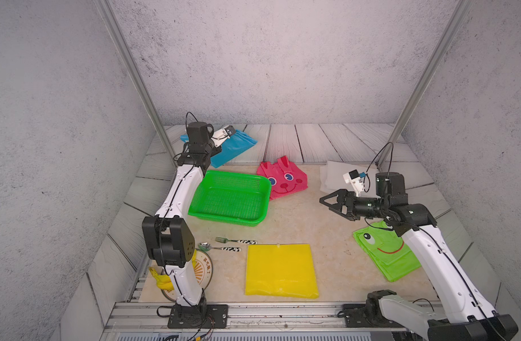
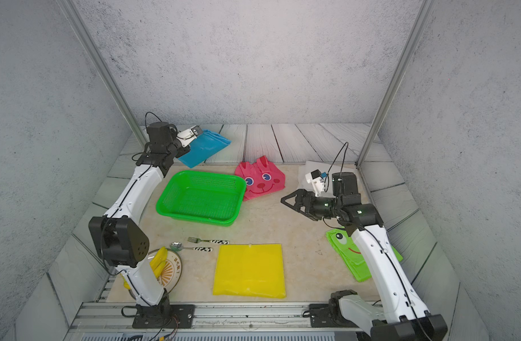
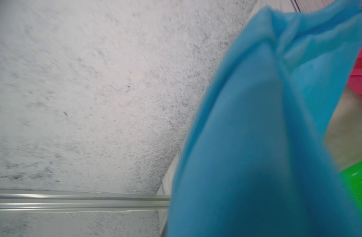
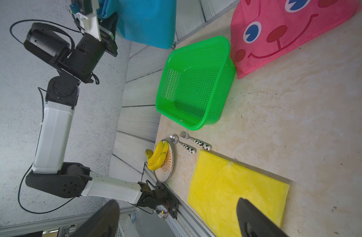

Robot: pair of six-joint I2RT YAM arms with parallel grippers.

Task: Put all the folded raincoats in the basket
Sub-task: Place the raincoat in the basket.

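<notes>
My left gripper draws back and down to the basket's empty bottom next. It then lets go of the blue raincoat, since the basket's bottom lies below and back of the gripper.
The blue folded raincoat hangs just past the far left corner of the bright green mesh basket. My left gripper is shut on its edge. The blue fabric fills the left wrist view and hides the jaws, with a corner of the basket beside it. Nothing lies in the basket. My right gripper hovers open to the right of the basket, holding nothing.
A pink rabbit-face raincoat touches the basket's right end. A yellow one lies at the front and a green frog one under my right arm. A fork, a spoon and a plate with bananas sit front left.
</notes>
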